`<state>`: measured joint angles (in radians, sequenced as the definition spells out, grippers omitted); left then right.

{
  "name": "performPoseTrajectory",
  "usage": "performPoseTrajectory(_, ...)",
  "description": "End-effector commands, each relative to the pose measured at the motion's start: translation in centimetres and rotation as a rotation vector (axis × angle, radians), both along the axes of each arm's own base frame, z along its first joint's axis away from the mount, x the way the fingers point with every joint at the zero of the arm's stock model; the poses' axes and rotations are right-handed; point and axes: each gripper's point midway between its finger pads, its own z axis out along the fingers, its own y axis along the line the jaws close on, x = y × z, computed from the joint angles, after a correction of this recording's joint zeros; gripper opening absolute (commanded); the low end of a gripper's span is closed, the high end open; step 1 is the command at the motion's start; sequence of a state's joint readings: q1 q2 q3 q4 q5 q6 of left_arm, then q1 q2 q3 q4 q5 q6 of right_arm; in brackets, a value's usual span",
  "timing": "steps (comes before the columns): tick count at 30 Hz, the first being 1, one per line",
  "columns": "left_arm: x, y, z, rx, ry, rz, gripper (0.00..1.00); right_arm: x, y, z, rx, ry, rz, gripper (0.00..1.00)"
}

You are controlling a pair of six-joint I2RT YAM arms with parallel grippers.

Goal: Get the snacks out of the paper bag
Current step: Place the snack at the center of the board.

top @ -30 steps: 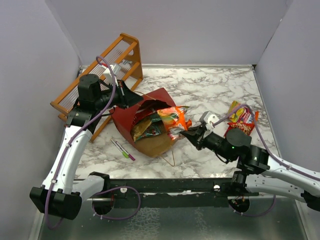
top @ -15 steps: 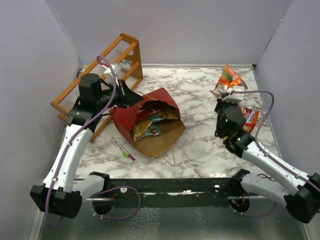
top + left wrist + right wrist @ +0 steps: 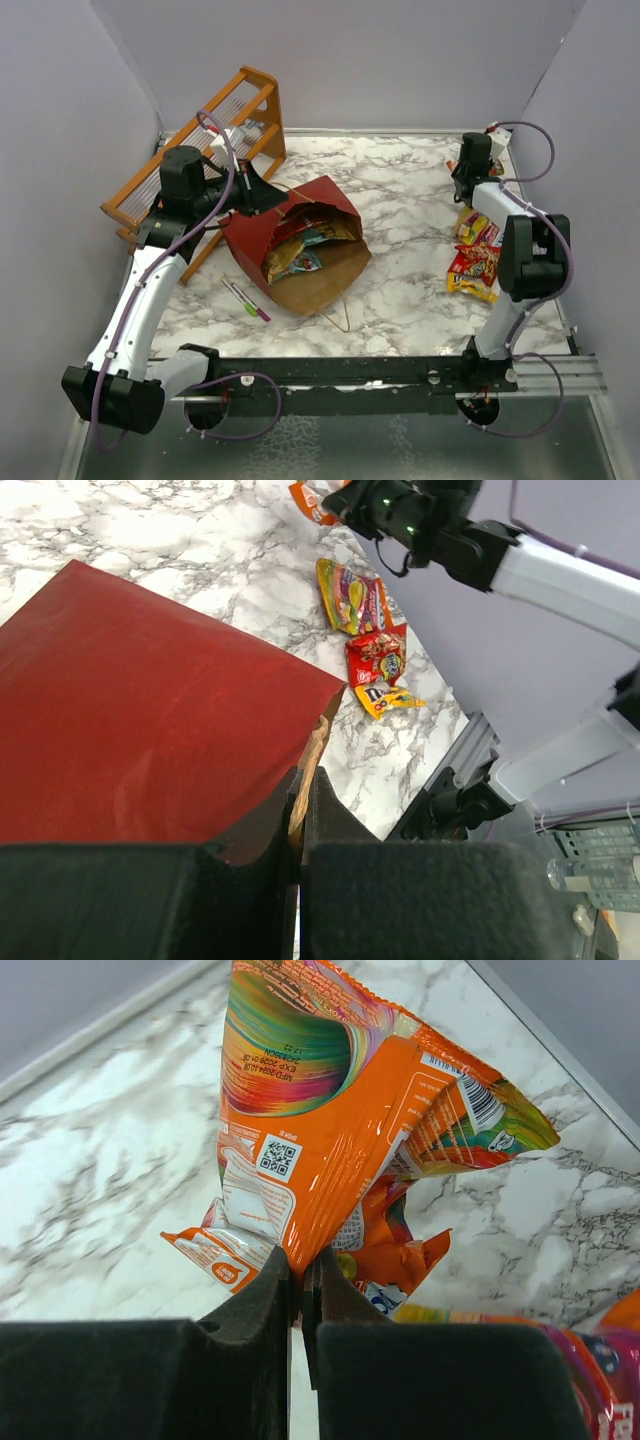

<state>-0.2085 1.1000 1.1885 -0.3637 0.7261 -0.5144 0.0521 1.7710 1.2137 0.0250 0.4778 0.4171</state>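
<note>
My right gripper needs to go down and over toward the nearby side wall next. It should put the orange packet [image 3: 330, 1120] on the bare marble that shows beyond the yellow packet.
The paper bag [image 3: 250, 235] lies on its side, dark red outside [image 3: 150, 710] and brown inside, its mouth toward the near right. My left gripper [image 3: 266, 195] [image 3: 300, 780] is shut on the bag's rim and holds it. Inside the mouth lie a few snacks [image 3: 298, 252]. My right gripper [image 3: 303, 1265] [image 3: 338, 500] is shut on the edge of an orange snack packet [image 3: 330, 1120] that hangs above the far right corner. Under it on the table lie more packets, yellow [image 3: 470, 224] and red [image 3: 474, 268] [image 3: 378, 658].
An orange wooden rack [image 3: 200, 165] stands at the back left, behind my left arm. Green and pink markers [image 3: 246, 300] lie near the bag's front. A tan loop handle [image 3: 340, 315] trails off the bag. Grey walls close in on three sides.
My right arm swung from the bag's mouth to the far right corner, carrying the orange packet out. The left gripper and the bag stayed put.
</note>
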Motion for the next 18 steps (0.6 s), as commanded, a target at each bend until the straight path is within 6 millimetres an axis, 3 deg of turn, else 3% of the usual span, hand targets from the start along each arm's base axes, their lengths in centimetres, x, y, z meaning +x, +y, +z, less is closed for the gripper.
performPoseTrajectory(1,-0.1,-0.2,1.2,-0.022,-0.043,-0.028,0.0,2.5,-3.7,-1.9,0.084,0.021,-0.076,0.01)
performPoseTrajectory(6,-0.1,-0.4,1.1,-0.033,-0.039,-0.037,0.0,3.2,-6.0,-5.7,0.145,0.069,-0.056,0.01)
performPoseTrajectory(10,-0.2,-0.4,1.5,-0.036,-0.047,-0.037,0.0,3.0,-5.7,-8.3,0.204,0.132,-0.044,0.02)
performPoseTrajectory(11,-0.2,-0.4,1.6,-0.038,-0.049,-0.036,0.0,2.9,-5.4,-8.7,0.216,0.145,-0.033,0.06)
performPoseTrajectory(14,-0.3,-0.4,2.0,-0.045,-0.051,-0.031,0.0,1.9,-4.8,-9.0,0.243,0.179,-0.024,0.26)
performPoseTrajectory(18,-0.4,-0.3,2.4,-0.053,-0.055,-0.021,0.0,-0.1,-4.2,-6.1,0.254,0.154,-0.006,0.43)
